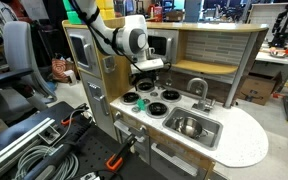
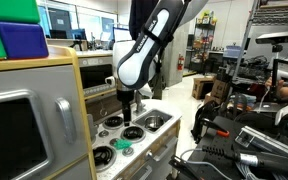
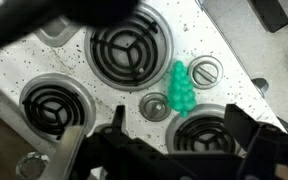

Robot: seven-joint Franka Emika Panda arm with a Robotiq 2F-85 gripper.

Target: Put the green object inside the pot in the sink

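My gripper is open above the green object, still beyond its finger gap, and will next lower onto the object's end nearest the fingertips in the wrist view.
The green object point(image 3: 181, 87) is a small lumpy bright green piece lying on the white speckled stove top between the black burners; it also shows in both exterior views point(image 1: 141, 102) point(image 2: 122, 145). My gripper point(image 3: 179, 130) is open and empty, hovering well above the stove, with the green object a little beyond the gap between its fingers. It shows above the burners in both exterior views point(image 1: 144, 84) point(image 2: 127, 116). The shiny silver pot point(image 1: 188, 126) point(image 2: 152, 123) stands in the sink point(image 1: 210, 133) point(image 2: 165, 119), beside the stove. The wrist view does not show the pot, only a corner of the sink.
Several black burners point(image 3: 126, 50) and round grey knobs point(image 3: 205, 72) surround the green object. A curved grey faucet point(image 1: 198, 88) stands behind the sink. Large green and blue blocks point(image 2: 14, 35) sit on top of the toy kitchen. Its back wall and hood rise behind the stove.
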